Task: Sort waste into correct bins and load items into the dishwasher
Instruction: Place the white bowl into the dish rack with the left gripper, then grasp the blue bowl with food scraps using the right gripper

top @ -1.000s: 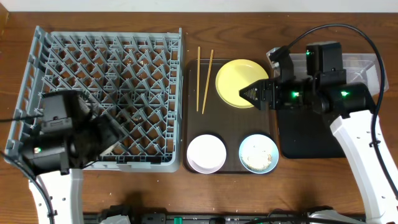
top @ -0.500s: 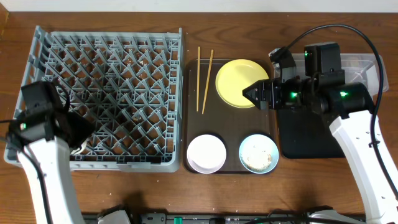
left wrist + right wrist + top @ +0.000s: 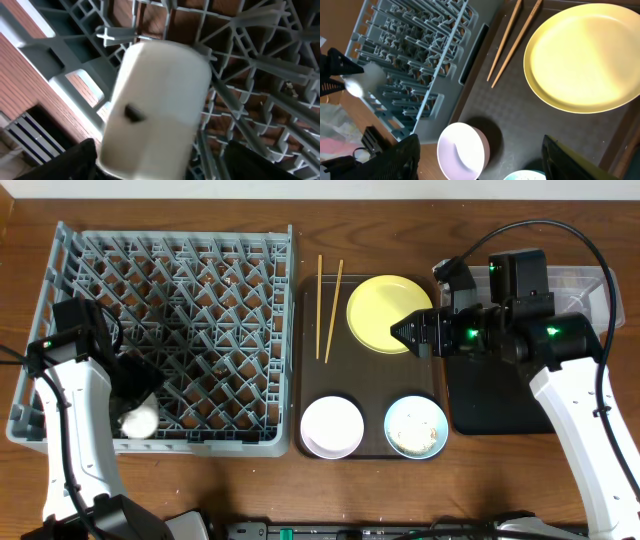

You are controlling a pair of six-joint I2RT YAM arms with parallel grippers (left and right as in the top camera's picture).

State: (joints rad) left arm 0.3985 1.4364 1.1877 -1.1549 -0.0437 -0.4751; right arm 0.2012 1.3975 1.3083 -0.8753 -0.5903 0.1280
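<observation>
The robot will move its right gripper back from the yellow plate [image 3: 380, 310], then down onto the light blue bowl's rim beside the white bowl [image 3: 332, 426], because rice scraps are still inside.
The grey dish rack [image 3: 200, 300] fills the left of the table. My left gripper [image 3: 130, 405] is low over its front-left corner, fingers spread on either side of a white cup [image 3: 138, 421]. In the left wrist view the cup [image 3: 160, 100] fills the space between the fingers [image 3: 160, 167], with a gap on its right side. My right gripper [image 3: 400, 332] is open and empty above the right edge of the yellow plate [image 3: 380, 310]. The chopsticks [image 3: 326, 305], a white bowl [image 3: 332, 426] and a light blue bowl [image 3: 416, 426] holding rice scraps lie on the brown serving tray [image 3: 370, 380]. The wrapper and tissue show at the lower left of the right wrist view.
The black tray [image 3: 495, 395] lies right of the serving tray, partly under my right arm. The clear tub [image 3: 590, 285] stands at the far right behind it. The right wrist view shows the plate [image 3: 585, 55], the chopsticks [image 3: 512, 42], the white bowl [image 3: 462, 152] and the rack [image 3: 415, 45].
My left arm has dropped from high above the rack to its front-left corner, and the white cup has come into view there. The right arm has not moved.
</observation>
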